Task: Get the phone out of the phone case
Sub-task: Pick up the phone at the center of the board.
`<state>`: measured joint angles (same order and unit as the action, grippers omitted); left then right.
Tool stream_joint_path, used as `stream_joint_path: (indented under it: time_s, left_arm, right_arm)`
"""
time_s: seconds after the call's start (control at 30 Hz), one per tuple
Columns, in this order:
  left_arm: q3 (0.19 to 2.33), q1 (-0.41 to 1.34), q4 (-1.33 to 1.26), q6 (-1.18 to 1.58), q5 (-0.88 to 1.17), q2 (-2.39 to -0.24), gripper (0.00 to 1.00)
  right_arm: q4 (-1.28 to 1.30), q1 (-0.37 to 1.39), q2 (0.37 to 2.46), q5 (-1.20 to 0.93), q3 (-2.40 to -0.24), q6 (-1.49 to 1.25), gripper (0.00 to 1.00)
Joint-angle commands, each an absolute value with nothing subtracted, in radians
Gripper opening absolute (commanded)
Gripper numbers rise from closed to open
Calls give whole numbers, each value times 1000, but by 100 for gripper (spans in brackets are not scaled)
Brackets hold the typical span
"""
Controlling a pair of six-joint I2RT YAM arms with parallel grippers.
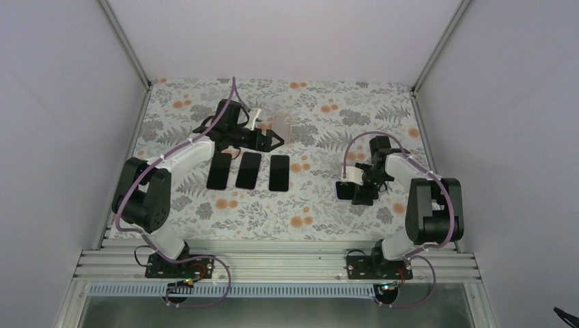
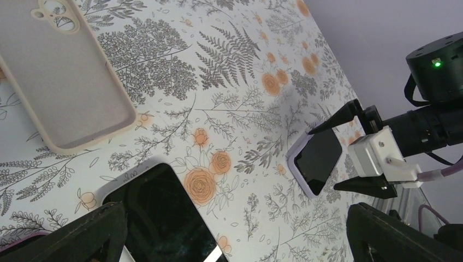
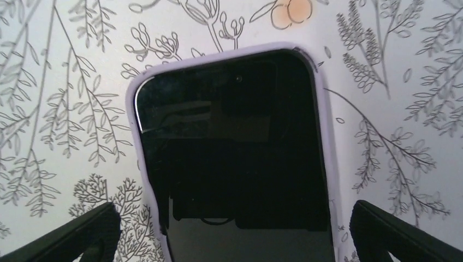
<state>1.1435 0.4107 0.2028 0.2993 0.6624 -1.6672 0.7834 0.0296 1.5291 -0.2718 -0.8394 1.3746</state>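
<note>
The right gripper moves down next and closes onto both long sides of the lilac phone case, which lies below it between the open fingers.
The phone (image 3: 235,164) lies face up in its lilac phone case (image 3: 327,142) on the floral cloth, right of centre in the top view, where the case (image 1: 343,190) is partly under the arm. My right gripper (image 1: 360,190) hovers over it, open, with one finger (image 3: 71,236) on each side of the case and neither touching. In the left wrist view the same cased phone (image 2: 318,161) shows between the right gripper's tips. My left gripper (image 1: 272,141) is open over the cloth at the back middle, holding nothing.
An empty beige case (image 1: 281,128) (image 2: 60,82) lies beside the left gripper. Three dark phones (image 1: 248,170) lie side by side in a row in front of it; one phone (image 2: 158,213) is near the left finger (image 2: 71,234). White walls enclose the table.
</note>
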Motion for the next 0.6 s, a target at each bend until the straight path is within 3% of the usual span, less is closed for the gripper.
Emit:
stream_joint_path:
  time_s: [0.0, 0.33, 0.57]
  left_arm:
    - [1135, 411, 172, 294, 671, -1678, 100]
    - [1158, 411, 172, 316, 676, -1709, 100]
    - [1167, 411, 172, 328, 678, -1714, 100]
  right_arm:
    - [758, 20, 1585, -219, -850, 1439, 99]
    - [671, 20, 1645, -149, -826, 1425, 100]
    - [681, 20, 1655, -135, -811, 1450, 85]
